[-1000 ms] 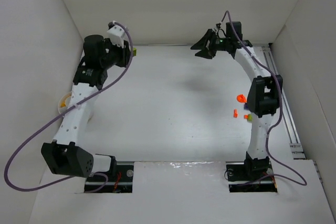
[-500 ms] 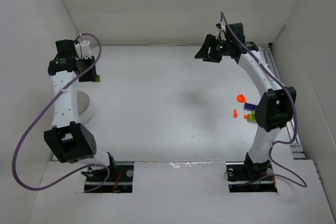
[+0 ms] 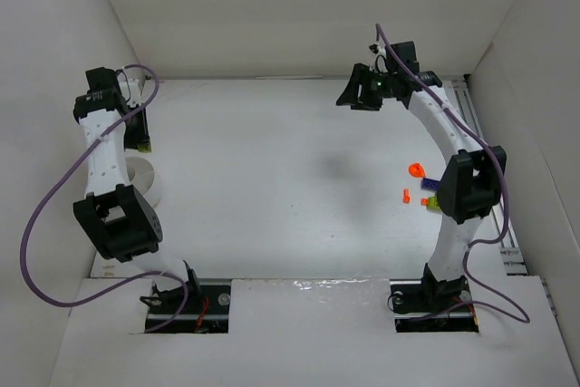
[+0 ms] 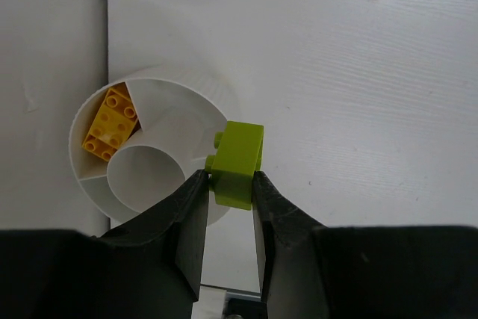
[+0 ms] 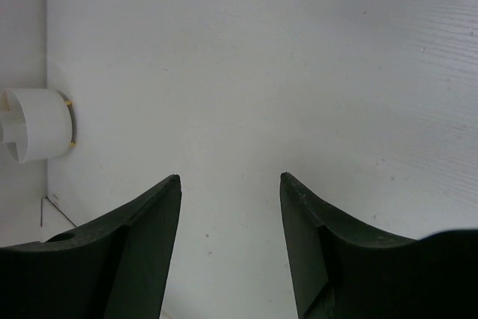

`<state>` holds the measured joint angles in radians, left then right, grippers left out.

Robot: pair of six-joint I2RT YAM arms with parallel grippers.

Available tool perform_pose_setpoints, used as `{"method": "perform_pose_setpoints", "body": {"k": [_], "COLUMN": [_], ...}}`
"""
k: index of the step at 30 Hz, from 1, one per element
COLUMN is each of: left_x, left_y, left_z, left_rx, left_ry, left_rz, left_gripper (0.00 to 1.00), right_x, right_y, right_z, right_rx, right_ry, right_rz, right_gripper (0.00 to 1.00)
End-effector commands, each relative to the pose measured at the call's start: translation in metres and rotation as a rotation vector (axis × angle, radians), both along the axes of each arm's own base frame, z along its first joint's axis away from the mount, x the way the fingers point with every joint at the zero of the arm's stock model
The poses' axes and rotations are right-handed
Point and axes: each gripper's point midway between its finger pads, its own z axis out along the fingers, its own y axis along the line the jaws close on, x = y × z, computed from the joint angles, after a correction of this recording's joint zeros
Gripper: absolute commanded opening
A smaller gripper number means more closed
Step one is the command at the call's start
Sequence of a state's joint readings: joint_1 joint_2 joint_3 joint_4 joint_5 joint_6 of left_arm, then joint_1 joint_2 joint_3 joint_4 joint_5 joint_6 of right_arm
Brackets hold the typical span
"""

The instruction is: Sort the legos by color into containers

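Observation:
I will lower the lime-green lego toward the white container's empty far section (image 4: 176, 102) and let go of it apart from the yellow lego. That section is below my left gripper, to its left in the wrist view.
My left gripper (image 4: 228, 177) is shut on a lime-green lego (image 4: 237, 163) and holds it over the right rim of a round white divided container (image 4: 160, 95). One compartment of it holds a yellow lego (image 4: 112, 122). In the top view the left gripper (image 3: 139, 136) hangs at the far left above that container (image 3: 148, 180). My right gripper (image 3: 350, 95) is open and empty at the back of the floor; its jaws (image 5: 230, 178) stand wide apart over bare floor. Loose legos lie beside the right arm: orange ones (image 3: 416, 170), a purple one (image 3: 433, 185) and a green one (image 3: 433, 203).
White walls close in the floor on the left, back and right. The container stands against the left wall and also shows in the right wrist view (image 5: 33, 125). A metal rail (image 3: 494, 188) runs along the right edge. Purple cables loop off both arms.
My left arm has swung from the back of the floor to the far left, carrying the green lego over the container. The right gripper has shifted only slightly.

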<state>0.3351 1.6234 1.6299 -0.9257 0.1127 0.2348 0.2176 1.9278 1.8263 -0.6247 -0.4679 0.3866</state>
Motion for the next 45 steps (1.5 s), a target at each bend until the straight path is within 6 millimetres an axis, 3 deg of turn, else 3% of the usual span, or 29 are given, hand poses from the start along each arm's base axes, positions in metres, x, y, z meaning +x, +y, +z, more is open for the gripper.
{"method": "perform_pose_setpoints", "body": {"k": [1, 10, 22, 33, 45], "left_x": [-0.005, -0.004, -0.006, -0.001, -0.003], "left_y": [0.013, 0.037, 0.048, 0.035, 0.038], "left_z": [0.007, -0.013, -0.027, -0.040, -0.047], "left_rx": [0.065, 0.141, 0.185, 0.178, 0.191], "left_ry": [0.016, 0.085, 0.141, 0.174, 0.210], "left_rz": [0.037, 0.107, 0.134, 0.092, 0.089], "left_gripper": [0.03, 0.04, 0.09, 0.13, 0.15], "right_x": [0.006, 0.006, 0.006, 0.007, 0.012], "right_y": [0.002, 0.005, 0.006, 0.007, 0.005], "right_z": [0.014, 0.017, 0.024, 0.019, 0.013], "right_rx": [-0.007, 0.006, 0.014, 0.012, -0.001], "right_ry": [-0.051, -0.050, -0.058, -0.049, -0.042], "right_rz": [0.016, 0.031, 0.038, 0.038, 0.025], "right_gripper": [0.61, 0.61, 0.61, 0.61, 0.62]}}
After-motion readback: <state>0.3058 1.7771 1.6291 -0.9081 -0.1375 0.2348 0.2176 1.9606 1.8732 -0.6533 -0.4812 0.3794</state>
